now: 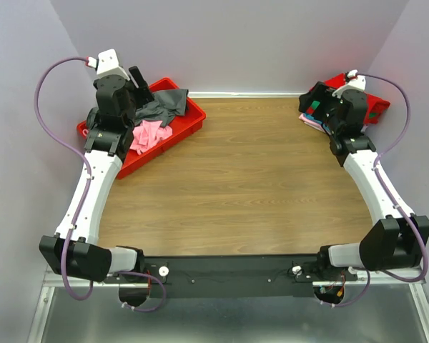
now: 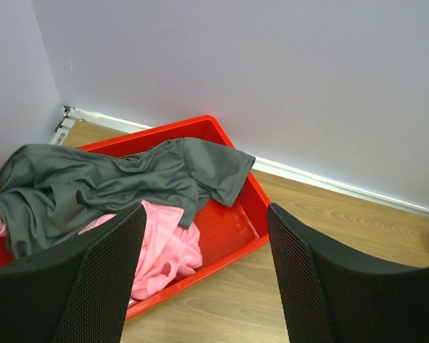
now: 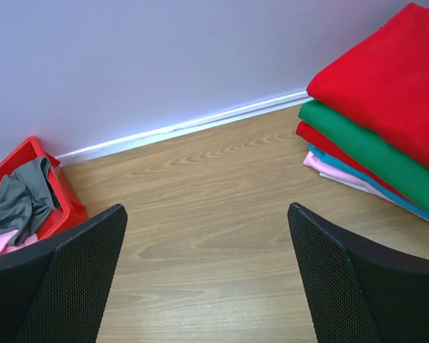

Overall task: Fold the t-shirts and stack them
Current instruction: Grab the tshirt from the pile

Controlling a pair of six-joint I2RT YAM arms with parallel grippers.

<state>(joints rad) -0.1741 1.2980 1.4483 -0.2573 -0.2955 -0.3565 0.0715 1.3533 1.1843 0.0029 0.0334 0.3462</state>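
The dark grey t-shirt's rumpled folds are below my left gripper, uncovered on top of the pink t-shirt, so I will move my left gripper down into the red bin (image 1: 189,127) onto them.
A crumpled dark grey t-shirt (image 1: 164,103) lies in the red bin (image 1: 189,127) at the far left, partly over a crumpled pink t-shirt (image 1: 149,135). In the left wrist view the grey shirt (image 2: 114,179) drapes over the pink one (image 2: 164,246) inside the bin (image 2: 236,221). My left gripper (image 1: 139,78) (image 2: 206,214) is open and empty, above the bin's near side. A stack of folded shirts (image 1: 372,107) sits far right, red (image 3: 390,86) on top and green (image 3: 357,139) beneath. My right gripper (image 1: 317,107) (image 3: 206,211) is open and empty, left of the stack.
The wooden table (image 1: 257,186) lies between bin and stack. Lilac walls (image 1: 236,43) close the back and both sides. A white strip (image 3: 186,127) runs along the wall's foot. Lower folded layers, red, teal and pale pink (image 3: 329,168), show under the green shirt.
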